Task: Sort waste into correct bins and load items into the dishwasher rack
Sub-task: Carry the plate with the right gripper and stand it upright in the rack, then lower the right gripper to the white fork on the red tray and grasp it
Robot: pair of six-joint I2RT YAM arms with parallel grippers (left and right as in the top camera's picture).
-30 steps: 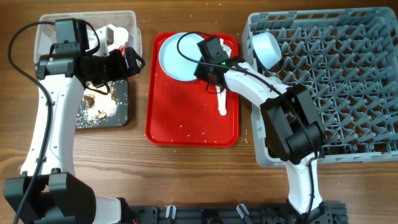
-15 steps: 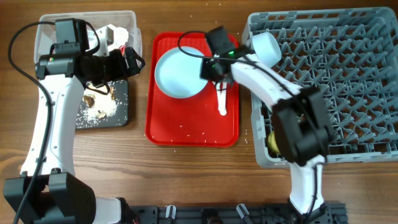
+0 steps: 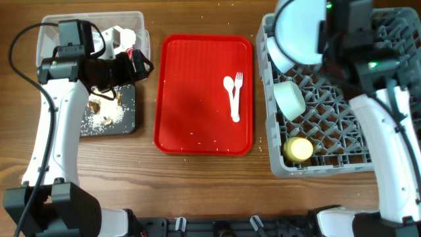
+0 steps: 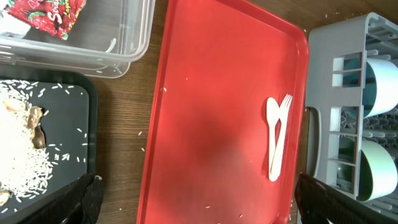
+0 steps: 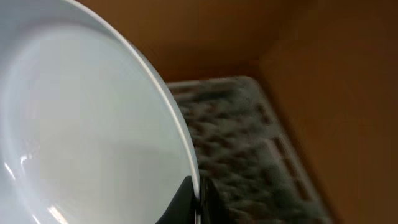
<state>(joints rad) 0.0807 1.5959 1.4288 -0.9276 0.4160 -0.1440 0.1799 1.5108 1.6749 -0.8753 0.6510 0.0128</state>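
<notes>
My right gripper needs to lower the plate next among the rack's free wires [image 3: 317, 74] beside the back bowl, because bowls and cup fill the rack's column nearest the red tray.
My right gripper [image 3: 323, 38] is shut on the rim of the round pale-blue plate [image 3: 297, 31] and holds it tilted, high above the back left corner of the grey dishwasher rack [image 3: 368, 92]. In the right wrist view the plate [image 5: 81, 124] fills the left and the jaws [image 5: 198, 200] pinch its edge. Two pale bowls [image 3: 288, 99] and the yellow cup [image 3: 297, 149] sit in the rack's left column. The white fork and spoon [image 3: 233, 97] lie on the red tray [image 3: 191, 99]. My left gripper [image 3: 135, 66] is open and empty over the bins; it also shows in the left wrist view [image 4: 196, 190].
The clear tub [image 3: 46, 41] at the back left holds crumpled white paper [image 3: 120, 33] and the red printed wrapper [image 4: 53, 12]. The black tray [image 3: 128, 118] in front of it holds rice and brown scraps [image 3: 102, 112]. Loose grains lie on the red tray.
My right arm has lifted the plate off the red tray and carried it right and up, over the rack. The left arm has not moved.
</notes>
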